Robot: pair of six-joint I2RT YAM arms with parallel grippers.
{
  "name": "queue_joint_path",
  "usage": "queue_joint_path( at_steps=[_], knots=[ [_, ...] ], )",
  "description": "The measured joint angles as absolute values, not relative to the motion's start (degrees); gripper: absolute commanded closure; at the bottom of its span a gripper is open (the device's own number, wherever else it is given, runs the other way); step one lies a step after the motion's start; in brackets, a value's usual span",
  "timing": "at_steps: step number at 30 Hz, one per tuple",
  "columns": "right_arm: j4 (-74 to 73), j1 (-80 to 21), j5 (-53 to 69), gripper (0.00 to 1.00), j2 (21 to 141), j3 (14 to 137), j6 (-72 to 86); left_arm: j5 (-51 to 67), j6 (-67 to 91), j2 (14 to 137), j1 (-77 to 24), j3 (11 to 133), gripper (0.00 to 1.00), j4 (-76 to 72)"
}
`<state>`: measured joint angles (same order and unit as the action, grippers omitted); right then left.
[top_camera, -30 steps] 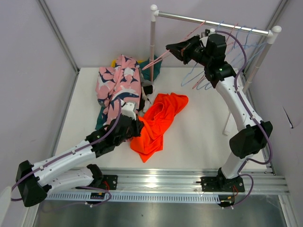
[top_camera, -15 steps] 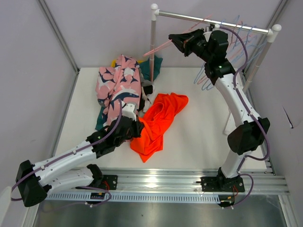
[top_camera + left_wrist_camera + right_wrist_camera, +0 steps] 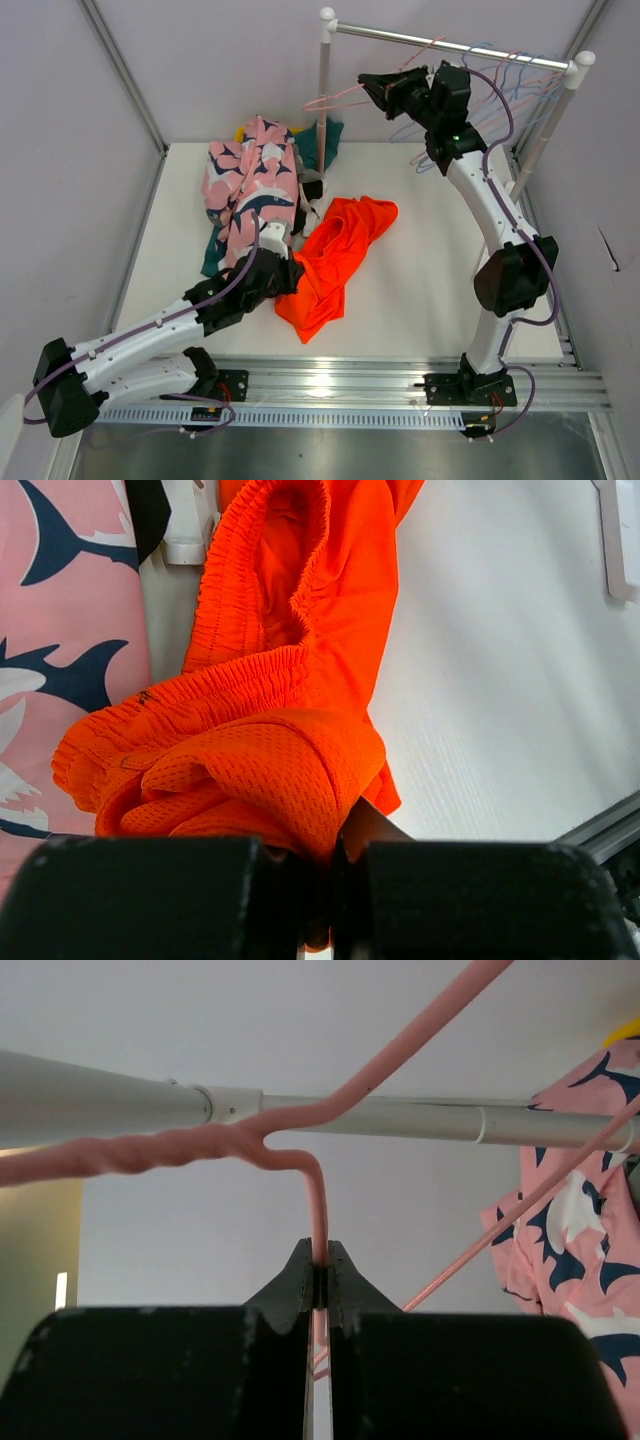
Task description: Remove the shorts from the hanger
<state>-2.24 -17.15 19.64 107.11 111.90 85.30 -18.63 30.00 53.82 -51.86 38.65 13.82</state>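
Note:
My left gripper should next rise, carry the bright orange shorts [image 3: 335, 255] outward over the pink shorts [image 3: 255, 168] and release them there, because the orange cloth is free of any hanger.
The bright orange shorts [image 3: 335, 255] lie crumpled mid-table. My left gripper [image 3: 283, 272] is shut on their near edge, and the wrist view shows the orange mesh [image 3: 280, 680] pinched between the closed jaws [image 3: 335, 852]. My right gripper [image 3: 372, 85] is raised beside the rail and shut on a bare pink wire hanger [image 3: 335, 100]. Its wire [image 3: 320, 1210] runs down between the jaws [image 3: 320, 1260]. The pink shorts with navy sharks [image 3: 250, 185] lie at the back left. Dark teal fabric [image 3: 328, 140] shows behind the post. Grey shorts are not visible.
The silver rail [image 3: 450, 45] crosses the back right on white posts [image 3: 322, 90], with several empty blue and pink hangers [image 3: 500, 75] on it. The pink shorts also show in both wrist views [image 3: 60, 630] [image 3: 580, 1210]. The rack's white foot [image 3: 485, 260] stands at the right.
My right gripper has lifted the pink hanger up toward the rail, and the hanger now lies flatter. The other hangers have swung. The left gripper has barely moved.

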Motion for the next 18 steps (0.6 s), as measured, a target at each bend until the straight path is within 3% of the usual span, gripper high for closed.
queue_joint_path(
  at_steps=[3, 4, 5, 12, 18],
  knots=[
    [-2.6, -17.3, 19.3, 0.49, 107.0, 111.9, 85.3, -18.6, 30.0, 53.8, -51.9, 38.6, 1.0, 13.8],
    [-2.5, -17.3, 19.3, 0.11, 106.8, 111.6, 85.3, -18.6, 30.0, 53.8, -51.9, 38.6, 1.0, 13.8],
    [-2.7, -17.4, 19.3, 0.01, 106.5, 111.1, 85.2, -18.7, 30.0, 53.8, -51.9, 38.6, 1.0, 13.9],
    [-4.5, -18.2, 18.4, 0.01, 99.5, 103.4, 81.9, -21.9, 27.4, 54.2, -52.0, 45.7, 1.0, 20.4],
    [-5.4, -21.6, 16.7, 0.01, 88.4, 94.3, 78.3, -27.9, 19.1, 55.4, -50.9, 64.1, 1.0, 24.9]
  ],
)
